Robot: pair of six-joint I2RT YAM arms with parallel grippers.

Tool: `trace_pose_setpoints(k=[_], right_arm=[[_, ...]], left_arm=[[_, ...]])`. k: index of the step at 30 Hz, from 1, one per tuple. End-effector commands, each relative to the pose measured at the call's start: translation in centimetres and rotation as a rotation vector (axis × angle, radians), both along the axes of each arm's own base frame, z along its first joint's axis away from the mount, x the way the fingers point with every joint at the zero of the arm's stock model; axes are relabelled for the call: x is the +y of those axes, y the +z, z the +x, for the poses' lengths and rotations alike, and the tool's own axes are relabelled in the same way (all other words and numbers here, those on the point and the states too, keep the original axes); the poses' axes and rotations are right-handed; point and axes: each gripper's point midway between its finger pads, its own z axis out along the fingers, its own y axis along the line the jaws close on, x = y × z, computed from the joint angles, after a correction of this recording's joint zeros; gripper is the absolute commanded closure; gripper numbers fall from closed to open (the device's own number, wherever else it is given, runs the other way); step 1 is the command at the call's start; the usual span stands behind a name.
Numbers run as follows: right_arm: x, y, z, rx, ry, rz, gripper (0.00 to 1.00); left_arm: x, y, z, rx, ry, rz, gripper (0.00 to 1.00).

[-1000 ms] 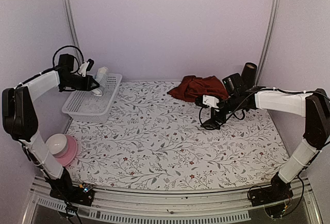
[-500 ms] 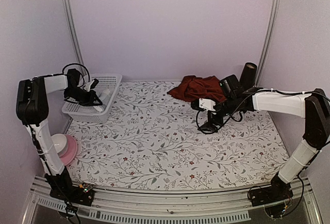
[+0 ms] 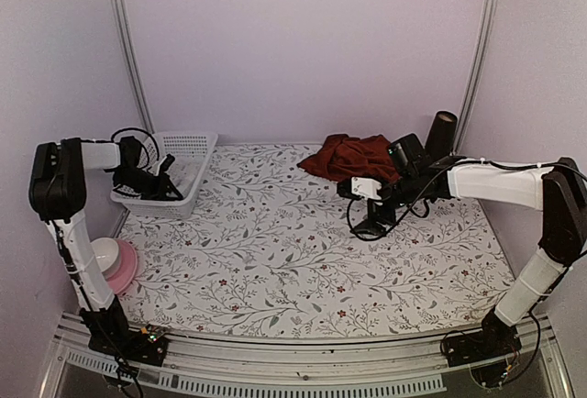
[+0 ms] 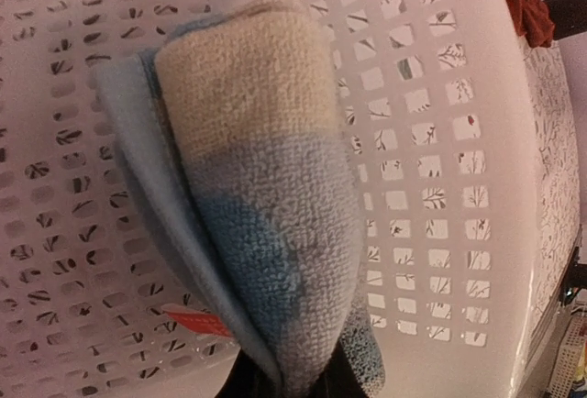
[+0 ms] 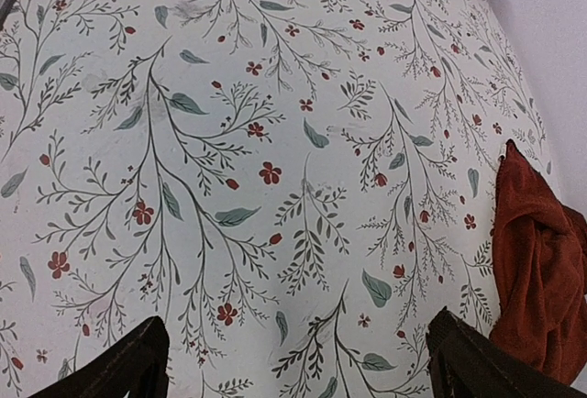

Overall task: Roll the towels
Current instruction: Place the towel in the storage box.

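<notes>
My left gripper will stay low inside the sides of the white basket and let go of the rolled pastel towel.
The pastel checked towel [image 4: 257,178] is rolled, light blue and pale cream-yellow, with a small red tag [image 4: 197,320]. My left gripper [image 4: 293,381] is shut on its lower end and holds it inside the white basket [image 4: 440,141]. From above, the left gripper [image 3: 163,186] is down in the basket [image 3: 188,146] at the far left. The maroon towel [image 3: 353,155] lies crumpled at the back of the table and shows at the right edge of the right wrist view [image 5: 541,270]. My right gripper [image 3: 365,227] [image 5: 298,370] is open and empty, low over the floral cloth just in front of that towel.
A pink plate holding a white bowl [image 3: 110,265] sits off the table's left edge. A dark cylinder [image 3: 443,130] stands at the back right behind the right arm. The floral tablecloth [image 3: 275,260] covers the table.
My left arm has folded down and lowered the checked towel into the basket. My right gripper has shifted slightly left, staying open.
</notes>
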Motion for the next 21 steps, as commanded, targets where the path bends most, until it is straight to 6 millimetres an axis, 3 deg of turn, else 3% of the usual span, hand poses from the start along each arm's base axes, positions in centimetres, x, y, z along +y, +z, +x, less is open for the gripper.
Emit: trace_pose_setpoints(k=[1, 10, 17, 21], right_arm=[[0.1, -1.1, -0.3, 0.014, 0.006, -0.035, 0.01], [0.3, -1.5, -0.5, 0.000, 0.012, -0.059, 0.01], [0.4, -1.6, -0.6, 0.004, 0.016, -0.061, 0.01], [0.5, -1.5, -0.8, 0.003, 0.020, -0.059, 0.01]], left_arm=[[-0.4, -1.7, -0.8, 0.053, 0.003, -0.052, 1.00], [0.4, -3.8, -1.2, 0.116, 0.043, -0.009, 1.00], [1.1, -3.0, -0.9, 0.093, 0.065, 0.037, 0.64], [1.5, -2.3, -0.5, 0.072, 0.082, 0.056, 0.57]])
